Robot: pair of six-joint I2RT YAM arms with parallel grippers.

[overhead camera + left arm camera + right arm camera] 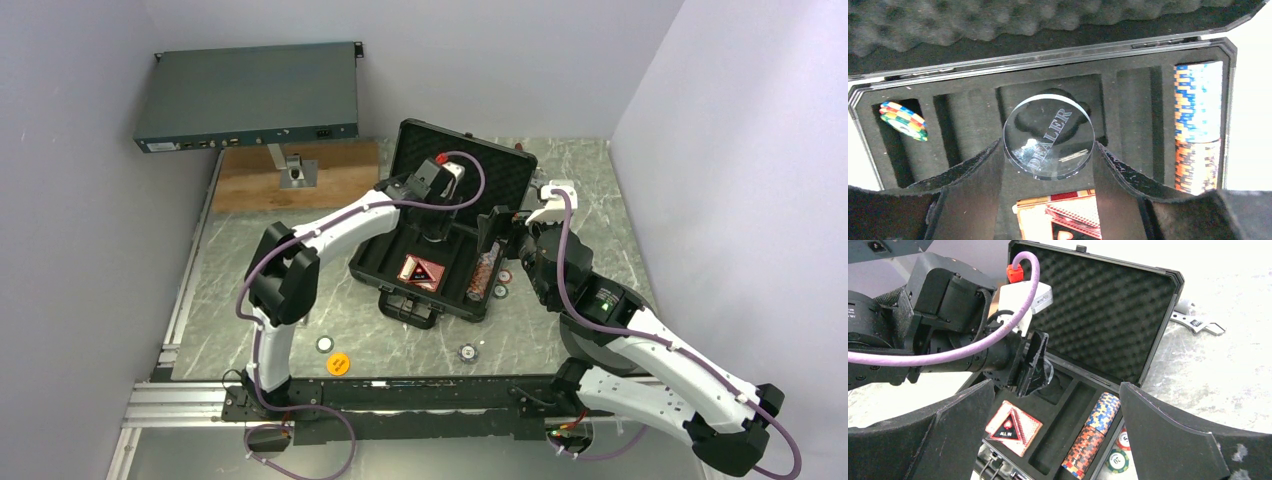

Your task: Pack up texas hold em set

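Next I will move my left gripper across, right in the top view, and down to release the disc in the case's slot [463,253] [1141,117] beside the chip row, since it lies empty.
The black case [380,265] lies open, its foam lid [1098,305] upright. My left gripper [1048,152] is shut on a clear round "DEALER" disc [1048,135], held over the round recess in the case's middle. A long row of chips [1198,125] fills the right slot, and a small stack [903,120] sits in the left one. A card deck topped by an "ALL IN" triangle [1013,427] lies in the front pocket. My right gripper [1056,385] stands open and holds nothing, above the case's right side. Loose chips [1118,460] lie beside the case. Another chip [467,352] and an orange disc [339,363] lie nearer the front.
A grey-blue rack box [250,100] stands raised at the back left above a wooden board [330,175]. A wrench [1198,325] lies on the marble tabletop behind the case's right corner. One more chip [325,343] sits near the left arm's base.
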